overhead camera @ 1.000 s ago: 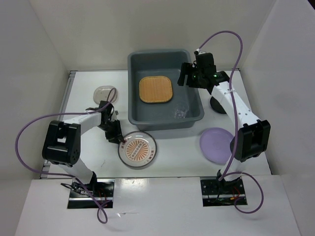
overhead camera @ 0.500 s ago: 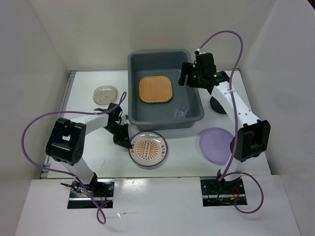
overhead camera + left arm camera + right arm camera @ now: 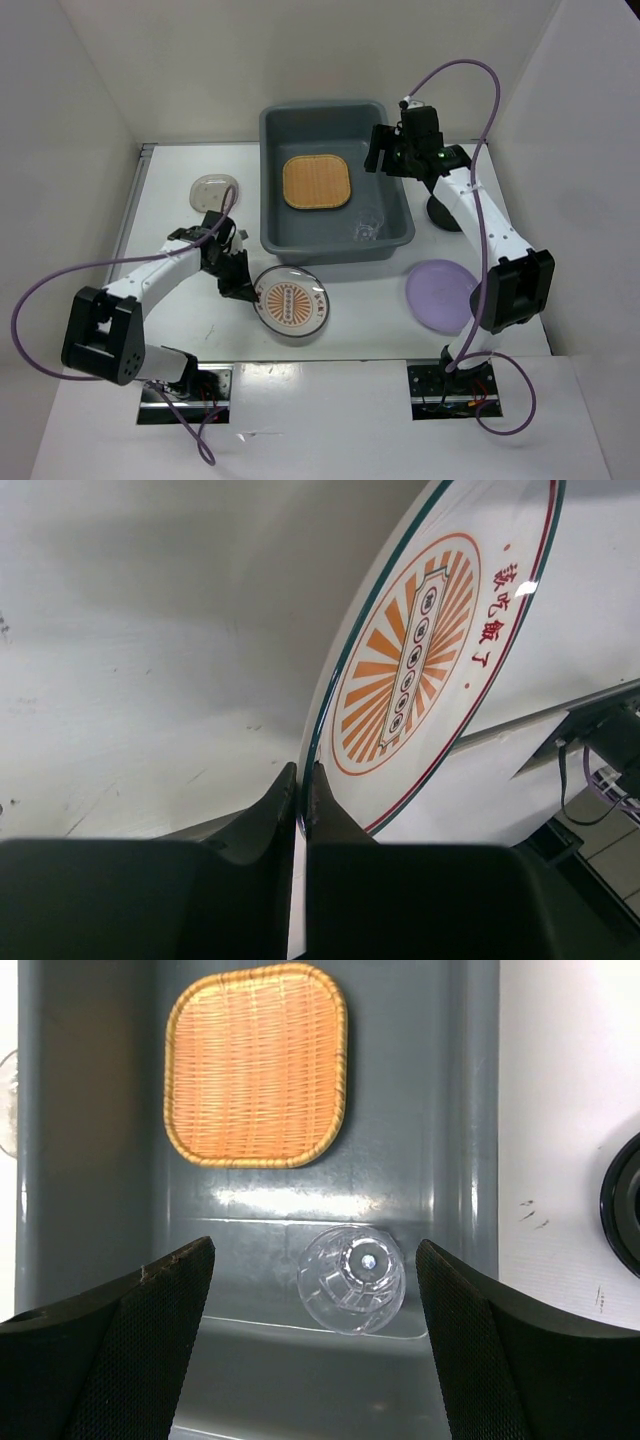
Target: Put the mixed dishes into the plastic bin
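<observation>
The square bamboo tray (image 3: 316, 183) is outward behind the side of the bin. My left gripper should next lift the plate outward over that side of the bin, lower it and let go.
The grey-blue plastic bin (image 3: 270, 200) stands at the table's centre back. In it are the square bamboo tray (image 3: 316, 183) and the clear glass cup (image 3: 367, 228), standing upright. My left gripper (image 3: 243, 290) is shut on the left rim of the orange sunburst plate (image 3: 290, 303), just in front of the bin; the left wrist view shows the fingers (image 3: 270, 810) pinching the plate's (image 3: 420, 670) edge. My right gripper (image 3: 385, 150) is open and empty above the bin's right side, over the cup (image 3: 352, 1280) and tray (image 3: 257, 1065).
The lilac plate (image 3: 440, 295) lies right of the bin near the right arm. The small black dish (image 3: 443, 213) is partly hidden behind the right arm. The small beige dish (image 3: 213, 188) lies left of the bin. White walls enclose the table.
My left gripper, holding the sunburst plate, slid it right and then slightly back left; the left arm's elbow swung outward to the left. The right arm has hardly moved.
</observation>
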Controlling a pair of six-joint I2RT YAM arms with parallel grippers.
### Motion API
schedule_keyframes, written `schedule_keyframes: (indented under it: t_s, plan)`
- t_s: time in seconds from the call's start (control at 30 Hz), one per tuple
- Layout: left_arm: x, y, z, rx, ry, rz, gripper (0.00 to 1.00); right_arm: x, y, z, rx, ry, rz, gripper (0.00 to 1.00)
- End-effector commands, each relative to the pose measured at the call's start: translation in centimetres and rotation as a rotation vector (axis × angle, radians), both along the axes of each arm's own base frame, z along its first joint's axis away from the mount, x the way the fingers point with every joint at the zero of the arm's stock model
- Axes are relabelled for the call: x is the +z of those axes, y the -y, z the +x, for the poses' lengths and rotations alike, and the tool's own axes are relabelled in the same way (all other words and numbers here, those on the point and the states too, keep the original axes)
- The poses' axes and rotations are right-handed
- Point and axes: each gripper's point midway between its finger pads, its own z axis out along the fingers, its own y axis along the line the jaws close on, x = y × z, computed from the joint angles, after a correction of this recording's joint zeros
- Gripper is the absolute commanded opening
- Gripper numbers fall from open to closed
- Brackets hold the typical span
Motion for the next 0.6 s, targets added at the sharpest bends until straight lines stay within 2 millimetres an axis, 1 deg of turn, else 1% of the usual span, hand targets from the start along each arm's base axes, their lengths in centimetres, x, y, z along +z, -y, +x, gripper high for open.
schedule_keyframes:
  t_s: [0.0, 0.03, 0.07, 0.1, 0.13, 0.17, 0.23, 0.3, 0.33, 0.4, 0.43, 0.47, 0.5, 0.53, 0.57]
  plan:
    - [0.1, -1.0, -1.8, 0.051, -0.041, 0.035, 0.00, 3.6, 0.4, -0.9, -0.007, 0.086, 0.023, 0.87]
    - [0.0, -1.0, -2.6, 0.048, -0.061, 0.028, 0.00, 4.1, 0.5, -1.1, -0.007, 0.097, 0.026, 0.87]
    - [0.3, -1.1, -3.0, 0.040, -0.050, 0.026, 0.00, 3.7, 0.5, -1.1, -0.007, 0.089, 0.024, 0.87]
    - [0.6, -1.0, -3.4, 0.038, -0.057, 0.016, 0.00, 4.3, 0.4, -1.4, 0.001, 0.099, 0.032, 0.87]
    - [0.5, -1.0, -4.0, 0.028, -0.066, 0.019, 0.00, 4.8, 0.5, -1.6, 0.001, 0.110, 0.036, 0.87]
    - [1.1, -0.6, -4.3, 0.013, -0.059, -0.012, 0.00, 4.3, 0.5, -1.7, 0.001, 0.099, 0.032, 0.87]
    - [1.6, 0.0, -5.4, -0.027, -0.076, -0.039, 0.00, 4.9, 0.6, -2.2, -0.004, 0.110, 0.043, 0.87]
    - [2.2, 0.9, -6.0, -0.069, -0.076, -0.083, 0.00, 4.9, 0.5, -2.5, 0.005, 0.108, 0.049, 0.87]
    - [2.3, 1.3, -6.4, -0.097, -0.076, -0.092, 0.00, 5.2, 0.6, -2.7, 0.005, 0.117, 0.052, 0.87]
    - [2.7, 2.4, -7.5, -0.165, -0.085, -0.126, 0.00, 5.5, 0.7, -3.0, 0.005, 0.117, 0.052, 0.87]
    - [3.3, 3.0, -7.4, -0.190, -0.070, -0.143, 0.00, 5.8, 0.8, -3.4, 0.005, 0.120, 0.053, 0.87]
    - [3.8, 3.8, -7.8, -0.230, -0.064, -0.159, 0.00, 5.8, 1.0, -3.3, -0.004, 0.122, 0.047, 0.87]
    - [4.7, 4.5, -8.0, -0.257, -0.057, -0.194, 0.00, 6.4, 1.0, -3.6, -0.004, 0.135, 0.051, 0.87]
    - [5.6, 5.2, -7.9, -0.280, -0.038, -0.215, 0.00, 6.1, 1.3, -3.7, -0.013, 0.125, 0.042, 0.87]
    - [7.5, 6.2, -6.8, -0.304, 0.013, -0.245, 0.00, 6.1, 1.6, -4.1, -0.022, 0.122, 0.035, 0.87]
